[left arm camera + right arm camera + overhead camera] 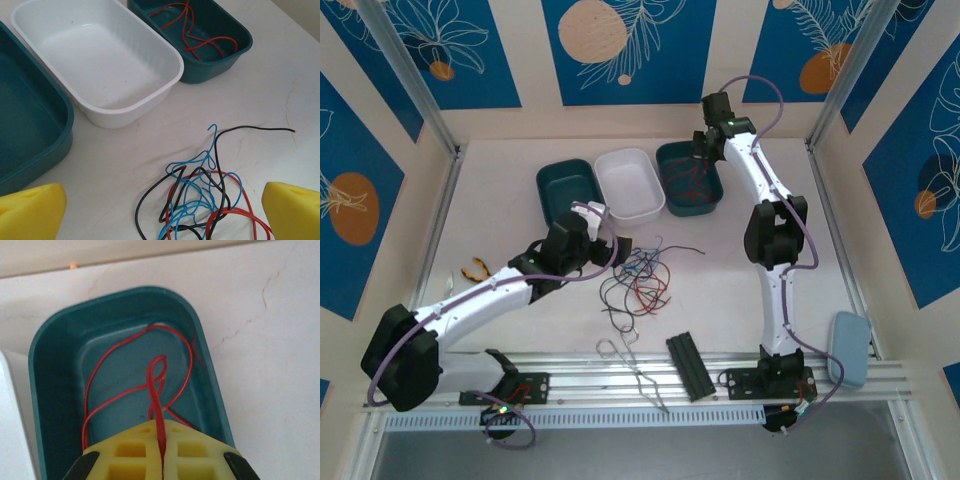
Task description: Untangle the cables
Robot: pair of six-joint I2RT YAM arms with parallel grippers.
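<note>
The right gripper moves down toward the tray's bottom next and releases the held piece of cable there, since most of the red cable point(135, 385) already loops inside the teal tray.
A tangle of red, blue and black cables point(640, 280) lies mid-table; in the left wrist view the same tangle point(210, 200) sits between my left gripper's yellow fingers point(30, 212), which stand wide apart and hold nothing. My left gripper point(615, 245) hovers just left of the pile. A red cable point(135, 385) loops inside the right teal tray point(210, 370), and one strand runs up into my right gripper point(161, 450), whose yellow fingers are shut on it. In the top view that gripper point(705, 150) hangs over the right teal tray point(672, 160).
A white tray point(630, 185) and a left teal tray point(565, 185) stand empty beside it. Metal tongs point(635, 370) and a black ribbed bar point(688, 365) lie near the front rail. Orange-handled pliers point(475, 268) sit at the left, a pale blue case point(848, 345) at the right.
</note>
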